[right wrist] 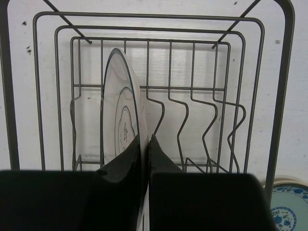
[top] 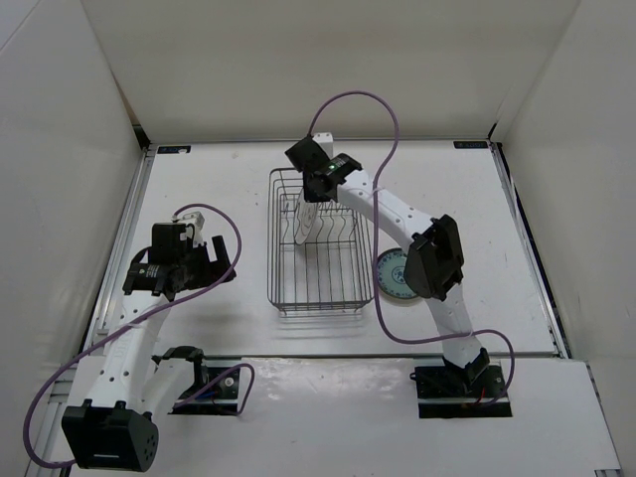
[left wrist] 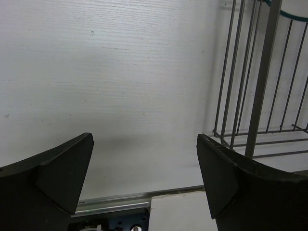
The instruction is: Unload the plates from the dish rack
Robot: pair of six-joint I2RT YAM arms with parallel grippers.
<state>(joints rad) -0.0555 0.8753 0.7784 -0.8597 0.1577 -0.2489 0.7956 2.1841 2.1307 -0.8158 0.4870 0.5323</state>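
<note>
The table beyond the teal-blue plate is empty, so the robot's right gripper should next rise clear of the dish rack's wires, swing over to the right in the top view, tilt and go down there.
The dark wire dish rack (top: 320,308) stands mid-table. The white plate with grey rings (right wrist: 118,110) stands upright between its divider prongs, also visible in the top view (top: 305,221). My right gripper (right wrist: 146,139) is shut on that plate's rim, reaching into the rack's far end (top: 316,191). The teal-blue patterned plate (top: 391,273) lies flat on the table just right of the rack, partly under my right arm; it shows in the right wrist view (right wrist: 288,207). My left gripper (top: 214,260) is open and empty, left of the rack.
The left wrist view shows bare white table between my open fingers (left wrist: 62,168) and the rack's wire wall (left wrist: 262,72) at the right. A metal rail (top: 298,355) runs along the table's near edge. White walls enclose the table on three sides.
</note>
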